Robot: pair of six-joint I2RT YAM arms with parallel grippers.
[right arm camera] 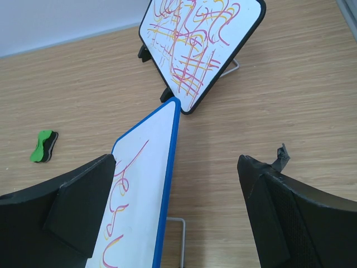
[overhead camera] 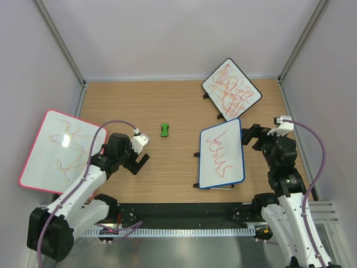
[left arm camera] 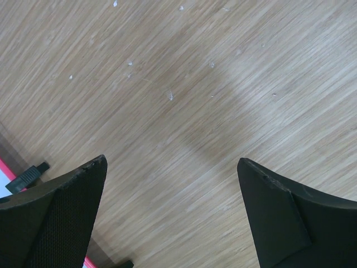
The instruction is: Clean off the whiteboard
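Observation:
The robot will next reach outward and to its right in the top view with its left gripper, turning and lowering it astride the eraser's narrow middle (overhead camera: 164,130).
The whiteboard (overhead camera: 222,155) with a blue frame stands tilted on the table right of centre and bears red scribbles. It also shows in the right wrist view (right arm camera: 142,190), propped on a wire stand. My right gripper (overhead camera: 250,135) is open and empty, its jaws straddling the board's far right edge (right arm camera: 176,162). A small green and black eraser (overhead camera: 164,130) lies on the table at centre, apart from both grippers; it shows in the right wrist view (right arm camera: 43,146) too. My left gripper (overhead camera: 140,158) is open and empty over bare wood (left arm camera: 172,162).
A larger pink-framed board (overhead camera: 58,149) with scribbles leans at the left wall. A black-framed board (overhead camera: 231,89) dense with red-orange scribbles stands at the back right, also in the right wrist view (right arm camera: 195,44). Grey walls enclose the table on three sides.

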